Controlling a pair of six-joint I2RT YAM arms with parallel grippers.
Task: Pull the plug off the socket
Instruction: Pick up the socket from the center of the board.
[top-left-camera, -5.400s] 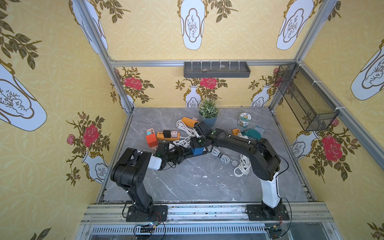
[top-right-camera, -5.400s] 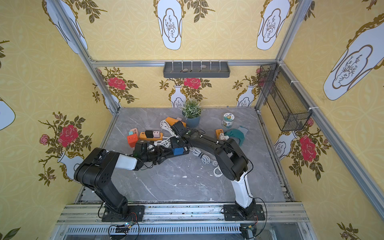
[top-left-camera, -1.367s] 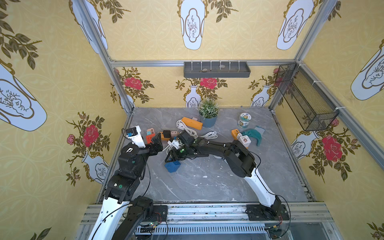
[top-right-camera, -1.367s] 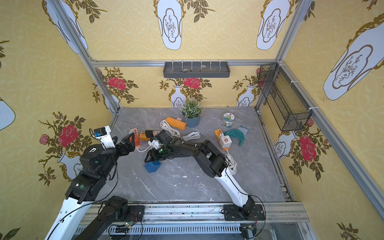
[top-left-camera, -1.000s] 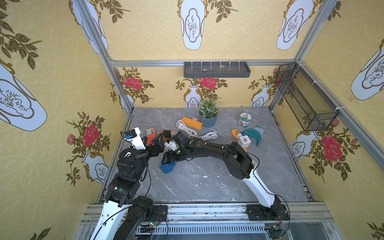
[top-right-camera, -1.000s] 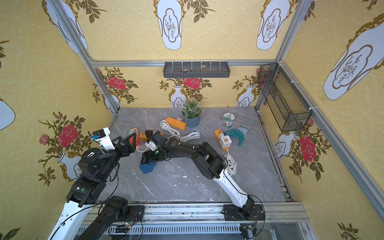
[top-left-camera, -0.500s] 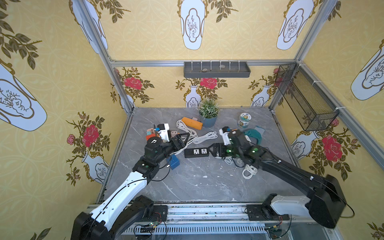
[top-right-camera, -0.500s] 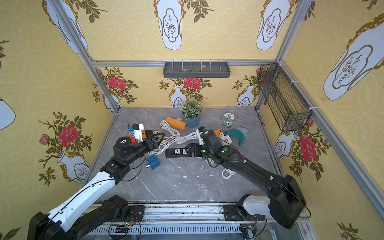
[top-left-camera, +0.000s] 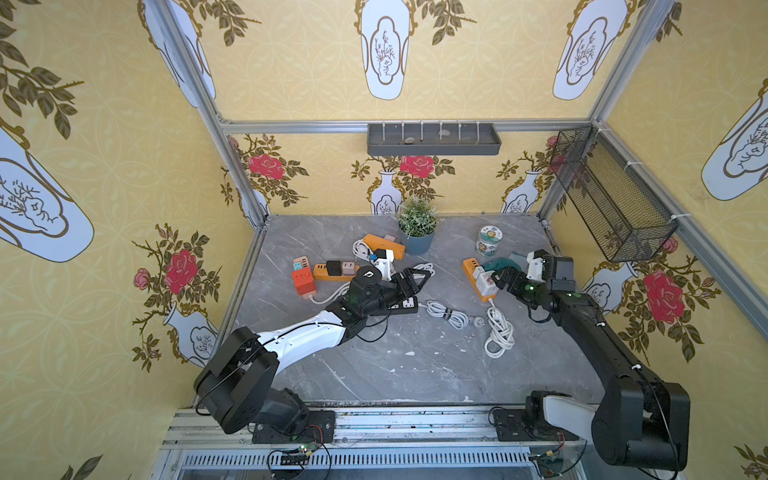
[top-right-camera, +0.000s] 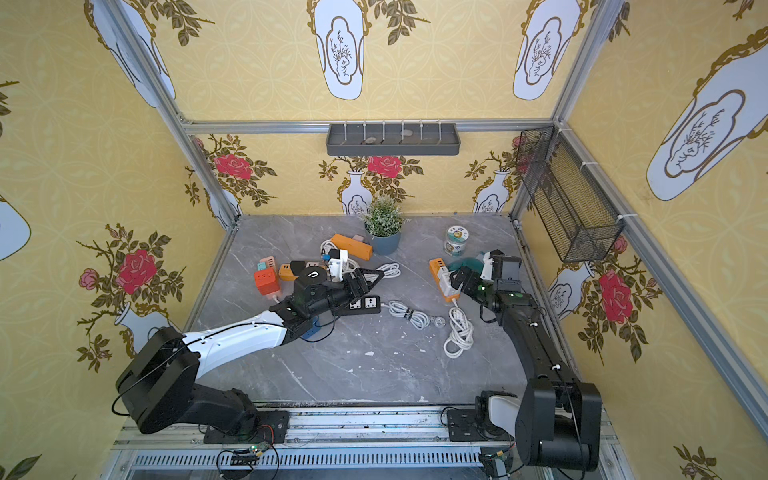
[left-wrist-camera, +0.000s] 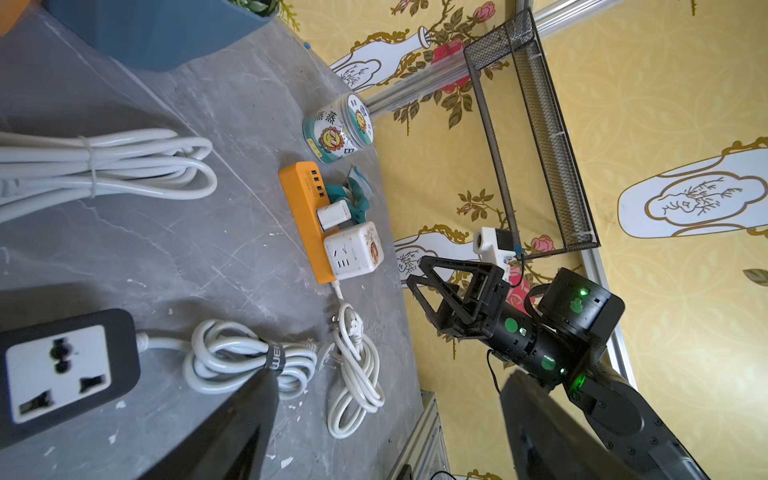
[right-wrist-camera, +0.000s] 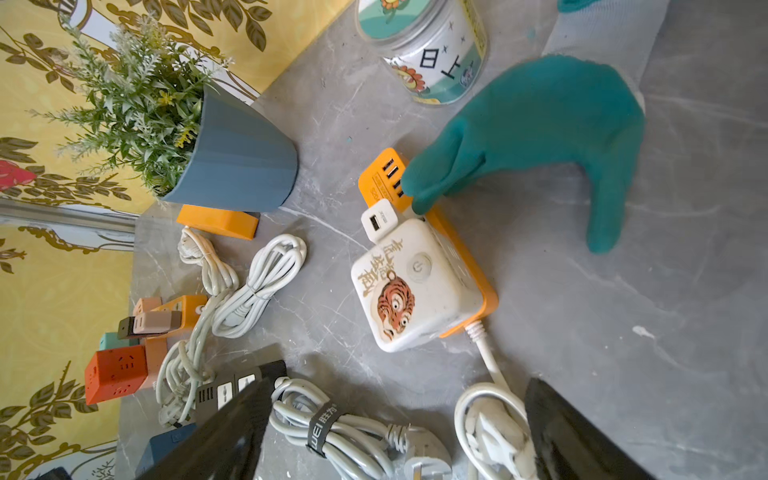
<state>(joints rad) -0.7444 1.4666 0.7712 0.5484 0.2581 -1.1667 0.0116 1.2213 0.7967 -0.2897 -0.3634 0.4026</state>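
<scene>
My right gripper turns and moves down toward the orange socket strip next, onto the white tiger-print cube (top-left-camera: 484, 283), since the white cube still sits on the orange socket strip.
A black socket strip (top-left-camera: 405, 304) (top-right-camera: 365, 303) (left-wrist-camera: 62, 370) lies mid-table, and the sockets that show on it are empty. A blue cube plug (top-right-camera: 311, 330) (right-wrist-camera: 166, 446) lies loose on the table under my left forearm. My left gripper (top-left-camera: 415, 282) (top-right-camera: 368, 279) (left-wrist-camera: 386, 436) hovers over the black strip, open, holding nothing. My right gripper (top-left-camera: 498, 278) (top-right-camera: 457, 276) (right-wrist-camera: 399, 440) is open and empty beside an orange strip (top-left-camera: 471, 266) (right-wrist-camera: 478, 266). That strip carries a white tiger-print cube (top-left-camera: 484, 283) (left-wrist-camera: 353, 249) (right-wrist-camera: 415, 282) and a small white charger (right-wrist-camera: 378, 220).
Tied white cords (top-left-camera: 446, 313) (top-left-camera: 498, 332) lie between the arms. A potted plant (top-left-camera: 417, 232), a jar (top-left-camera: 489, 240) and a teal glove (right-wrist-camera: 532, 137) stand at the back. Left of centre are an orange strip with plugs (top-left-camera: 334, 270) and a red cube socket (top-left-camera: 302, 280). A wire basket (top-left-camera: 602, 199) hangs on the right wall.
My left gripper has moved right, over the black strip. My right gripper has drawn back to the right, to the orange strip. The blue plug has been let go to the left of the black strip.
</scene>
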